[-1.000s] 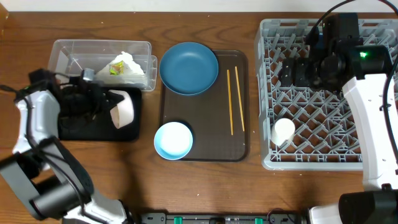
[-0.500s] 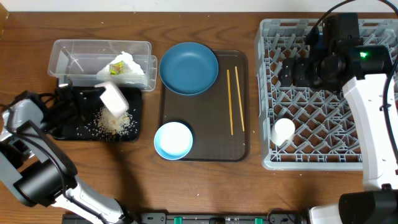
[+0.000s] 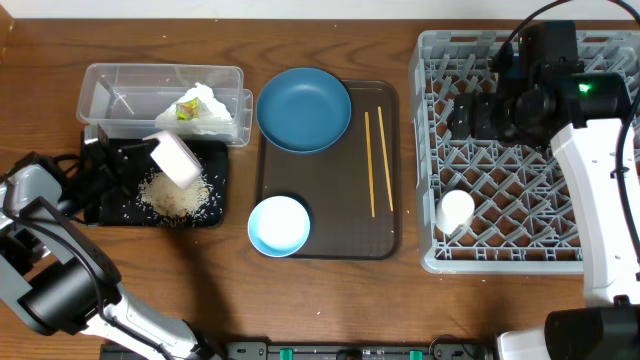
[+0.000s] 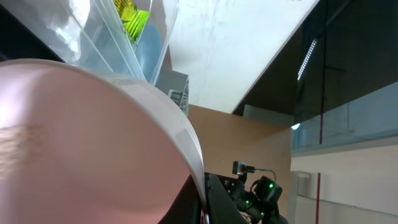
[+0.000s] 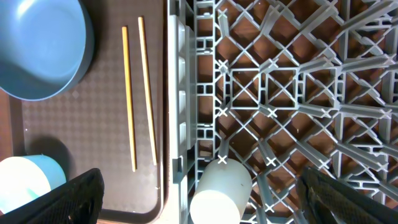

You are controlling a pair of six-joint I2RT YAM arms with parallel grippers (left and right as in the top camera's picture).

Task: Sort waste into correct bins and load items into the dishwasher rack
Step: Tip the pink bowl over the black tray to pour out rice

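Observation:
The bare spot beside the chopsticks is right of my left gripper in the overhead view, so I need to carry the bowl across, level it, lower it and let go.
My left gripper [image 3: 143, 160] is shut on the rim of the white bowl [image 3: 174, 158] and holds it tipped over the black tray [image 3: 110, 212]. A heap of white rice scraps [image 3: 176, 196] lies on that tray. In the left wrist view the bowl [image 4: 93, 137] fills the lower left of the frame, with one finger [image 4: 219, 198] on each side of its rim. The clear tub [image 3: 120, 90] holds the napkin with the yellow-green wrapper [image 3: 198, 105]. My right gripper [image 3: 470, 117] is open above the grey rack [image 3: 520, 255]; the white cup [image 3: 455, 210] lies in the rack, also in the right wrist view [image 5: 221, 186].
The brown serving tray [image 3: 330, 245] carries the dark blue bowl [image 3: 304, 108], the light blue bowl [image 3: 278, 225] and the two chopsticks [image 3: 378, 160]. The right wrist view shows the chopsticks [image 5: 140, 93] and the rack's left wall [image 5: 180, 93].
The white bowl has been tipped over the black tray and the rice has spilled out onto it. The bowl then shifted slightly up and left. The right arm has not moved.

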